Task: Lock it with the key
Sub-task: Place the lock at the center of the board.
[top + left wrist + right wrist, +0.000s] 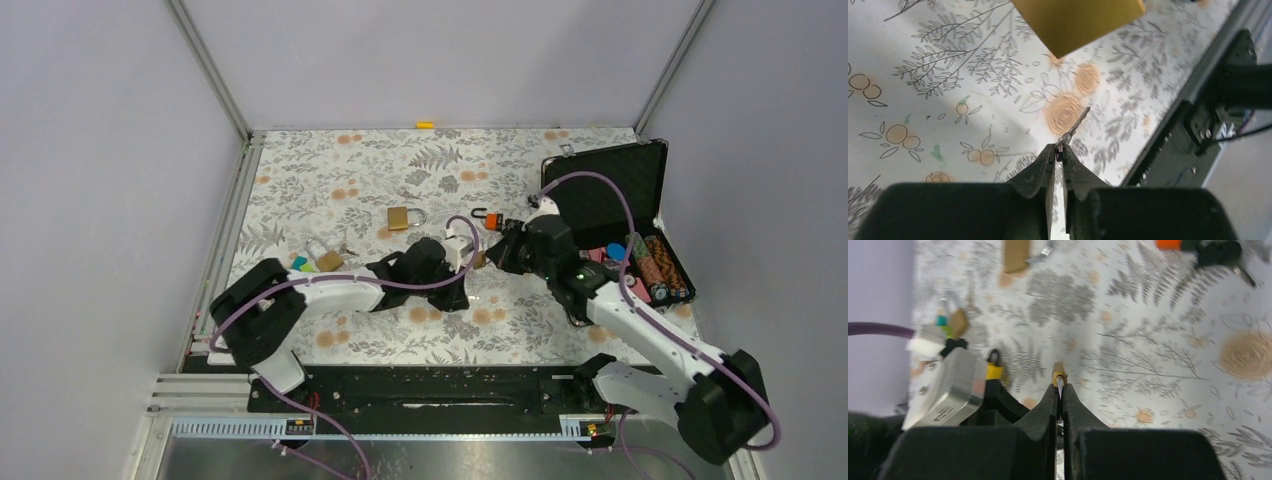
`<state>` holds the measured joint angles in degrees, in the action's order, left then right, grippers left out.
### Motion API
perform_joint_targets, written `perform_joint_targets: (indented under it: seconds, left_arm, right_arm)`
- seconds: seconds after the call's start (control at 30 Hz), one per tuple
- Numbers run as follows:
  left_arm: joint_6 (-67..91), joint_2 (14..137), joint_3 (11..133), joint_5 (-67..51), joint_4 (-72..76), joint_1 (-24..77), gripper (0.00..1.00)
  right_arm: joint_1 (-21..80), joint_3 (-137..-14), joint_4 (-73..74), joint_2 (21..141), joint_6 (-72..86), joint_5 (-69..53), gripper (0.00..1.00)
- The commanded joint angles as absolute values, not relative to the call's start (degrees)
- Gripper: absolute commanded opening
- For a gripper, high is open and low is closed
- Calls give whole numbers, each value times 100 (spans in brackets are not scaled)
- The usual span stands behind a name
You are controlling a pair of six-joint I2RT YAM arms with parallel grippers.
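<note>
The brass padlock (481, 262) is still hanging above the floral mat, so my right gripper should next go down to the open part of the mat between the grippers and let go of it there.
My left gripper (1060, 152) is shut on the head of a small silver key (1075, 125), whose blade points up and to the right over the floral mat. The brass padlock (1078, 20) hangs above the key tip with a gap between them. In the right wrist view my right gripper (1059, 390) is shut on that padlock (1058, 372), seen edge-on just past the fingertips. From the top view the left gripper (462, 262) and the right gripper (497, 250) meet nose to nose mid-table, with the padlock (481, 262) between them.
A second brass padlock (402, 217) lies behind the grippers. An orange lock with black keys (487, 218) lies to its right. A padlock sits beside coloured blocks at the left. An open black case (610, 190) with small items stands at the right.
</note>
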<state>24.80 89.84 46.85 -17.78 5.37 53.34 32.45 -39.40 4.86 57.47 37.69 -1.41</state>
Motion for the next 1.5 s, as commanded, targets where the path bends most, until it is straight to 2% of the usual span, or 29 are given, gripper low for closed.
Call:
perform_joint_targets:
  seconds: [0.0, 0.13, 0.43, 0.57, 0.63, 0.8, 1.0, 1.1, 1.27, 1.47]
  left_arm:
    - [3122, 9477, 4711, -1191, 1754, 5362, 11]
    - [3578, 9818, 4576, -1045, 2240, 5381, 15]
    - [3815, 9999, 4322, -808, 2457, 5379, 13]
    - [3684, 9558, 4175, -528, 2182, 5381, 21]
    - [3605, 9268, 4110, -318, 2009, 5379, 29]
    - [3466, 8453, 3883, 265, 1733, 5379, 39]
    - [3213, 7584, 3867, 718, 1200, 5384, 46]
    - [3173, 7228, 3863, 958, 953, 5381, 54]
    - [3188, 6706, 3736, 1093, 834, 5379, 63]
    - [3225, 6314, 3589, 1146, 733, 5381, 73]
  right_arm:
    - [3157, -3839, -104, 6480, 4032, 450, 0]
    - [3129, -3690, -543, 7142, 4181, 280, 0]
    - [3098, -3435, -1094, 8104, 4586, -195, 0]
    - [3094, -3478, -779, 8252, 4905, -71, 1]
    - [3093, -3461, -553, 8320, 5127, -106, 9]
    - [3094, -3121, -304, 8099, 5552, 265, 26]
    - [3093, -3171, 493, 7385, 5448, 1075, 60]
    - [3093, -3437, 756, 7109, 4931, 1730, 72]
    - [3080, -4735, 1153, 7603, 3002, 1828, 80]
    - [3085, -6532, 2171, 9126, 848, 1625, 81]
